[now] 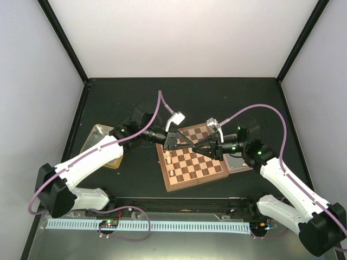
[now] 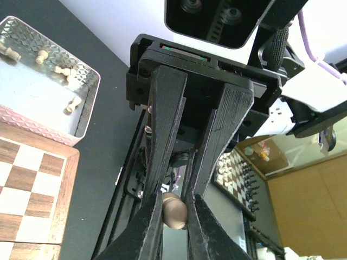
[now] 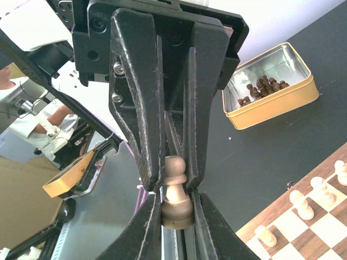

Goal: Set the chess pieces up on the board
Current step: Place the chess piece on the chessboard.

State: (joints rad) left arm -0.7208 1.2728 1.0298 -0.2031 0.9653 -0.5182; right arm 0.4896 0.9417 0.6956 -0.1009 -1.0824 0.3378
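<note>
The pawn (image 3: 176, 195) lies sideways between the grippers, so my left gripper turns fingers-down next, lowers onto the empty square beside the pale pieces and releases the pawn.
The board (image 1: 201, 167) lies at the table's centre. A few pale chess pieces (image 1: 169, 159) stand along its left edge, and they also show in the right wrist view (image 3: 299, 201). My left gripper (image 1: 172, 142) hangs over the board's far left part. It is shut on a small rounded pale pawn (image 2: 174, 211), seen end-on. My right gripper (image 1: 196, 149) reaches in from the right, close to the left one. It is shut on the same pawn (image 3: 176, 195), gripped at the base only, while the left one holds its head. The board's corner shows in the left wrist view (image 2: 32, 195).
A gold tin (image 1: 100, 135) left of the board holds several dark pieces (image 3: 260, 86). A silver tray (image 1: 238, 164) at the board's right holds a few pale pieces (image 2: 65, 73). A rail runs along the table's near edge.
</note>
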